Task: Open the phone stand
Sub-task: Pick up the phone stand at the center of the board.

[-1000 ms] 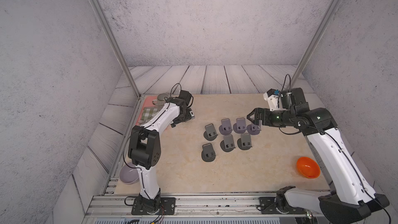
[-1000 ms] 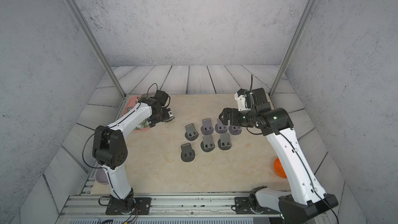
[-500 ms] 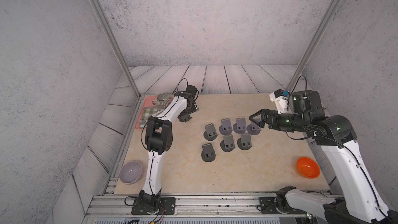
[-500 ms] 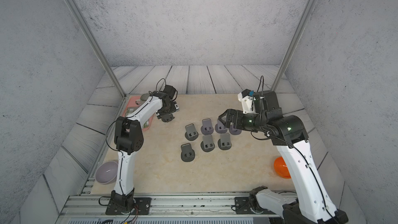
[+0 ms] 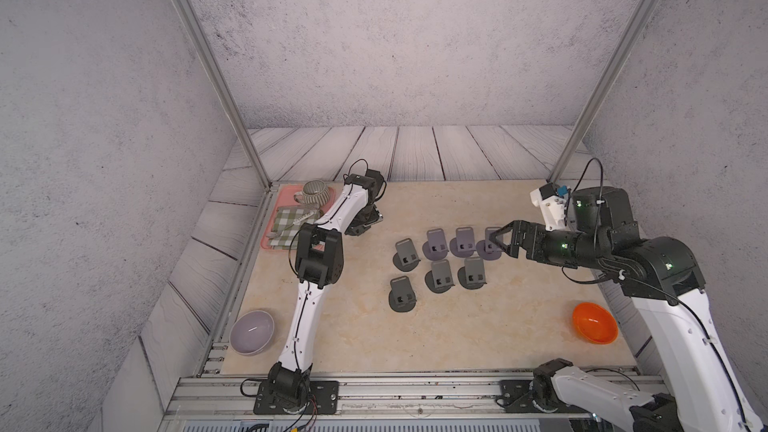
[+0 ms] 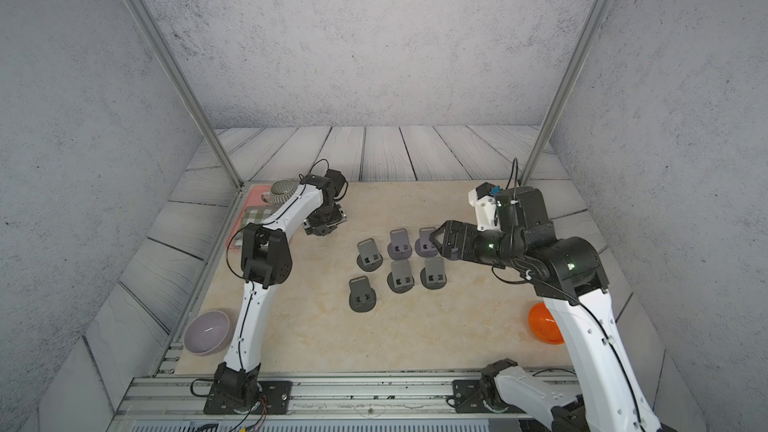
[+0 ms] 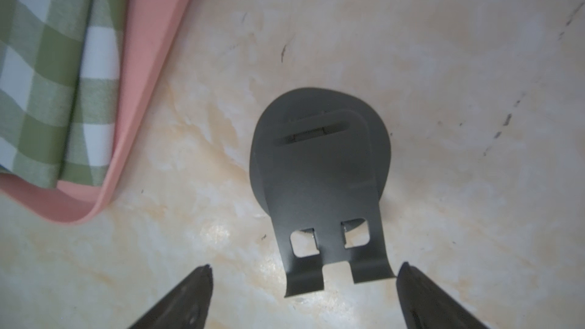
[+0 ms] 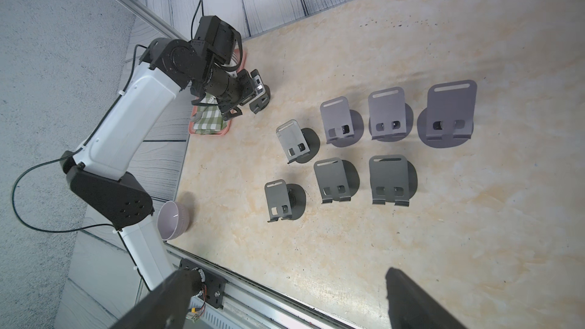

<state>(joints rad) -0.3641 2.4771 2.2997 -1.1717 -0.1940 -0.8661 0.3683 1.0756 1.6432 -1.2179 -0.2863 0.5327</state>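
Observation:
The left gripper lowers its spread fingers beside the outer edges of the dark grey stand's hooked rim (image 7: 336, 260) next, which lies below, between them, and closes.
A dark grey phone stand (image 7: 319, 185) sits on the beige table near a pink tray, its plate low over its round base. My left gripper (image 7: 305, 267) is open, one finger on each side of the stand's hooked lip, and one fingertip (image 7: 408, 275) is almost at the lip's corner. In both top views the left gripper (image 5: 365, 223) (image 6: 326, 224) covers that stand at the far left. My right gripper (image 5: 496, 238) (image 8: 290, 273) is open and empty, hovering over the rightmost of several opened stands (image 5: 440, 274) (image 8: 449, 115).
The pink tray (image 5: 266, 243) (image 7: 152, 58) holds a green checked cloth (image 7: 57, 58) and a striped mug (image 5: 313, 193) beside the left gripper. A lilac bowl (image 5: 252, 332) stands front left and an orange bowl (image 5: 594, 322) front right.
The left wrist has shifted a little toward the back right, away from the tray, with its elbow swung in. The right arm's elbow has drawn back to the right; its gripper stays over the same stand.

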